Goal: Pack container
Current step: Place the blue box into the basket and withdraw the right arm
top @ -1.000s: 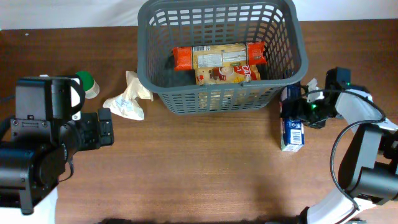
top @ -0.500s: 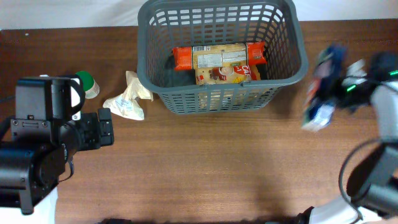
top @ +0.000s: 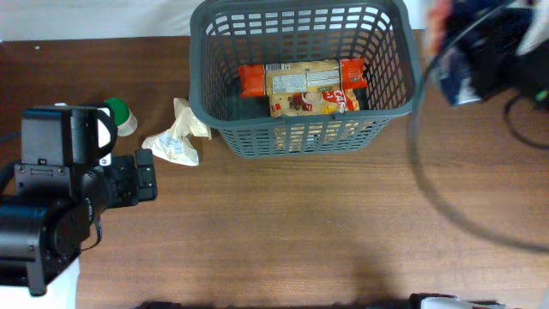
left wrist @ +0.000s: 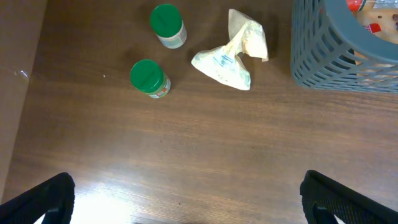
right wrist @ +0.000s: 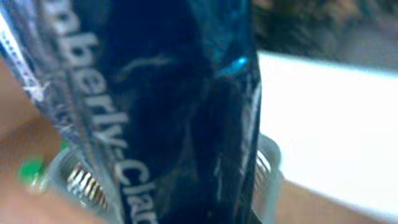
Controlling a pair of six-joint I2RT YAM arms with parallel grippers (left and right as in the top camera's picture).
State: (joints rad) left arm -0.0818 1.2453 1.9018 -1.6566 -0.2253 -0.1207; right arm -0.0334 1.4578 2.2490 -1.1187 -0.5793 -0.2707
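Observation:
My right gripper holds the blue packet outside the container's rim. Next I will move it across over that rim and down onto the orange snack packets (top: 305, 85).
The container (top: 300, 137), a large dark grey slotted basket, stands at the back middle of the table with orange snack packets (top: 300, 79) inside. A dark blue packet (top: 459, 73) hangs blurred in the air just right of the container's rim, and my right gripper (top: 493, 51) is shut on it. In the right wrist view the blue packet (right wrist: 180, 106) fills the frame and hides the fingers, with the container's rim (right wrist: 268, 168) behind it. My left gripper (left wrist: 199, 202) is open over bare wood at the left, holding nothing.
A crumpled cream bag (left wrist: 230, 56) lies left of the container's corner (left wrist: 336, 56). Two green-capped jars (left wrist: 166, 22) (left wrist: 148, 78) stand further left. The left arm's body (top: 60, 197) fills the table's left edge.
The right gripper shut on the blue packet beside the container, lifted it off the table and carried it up and back to the container's right rim. The left arm stayed still.

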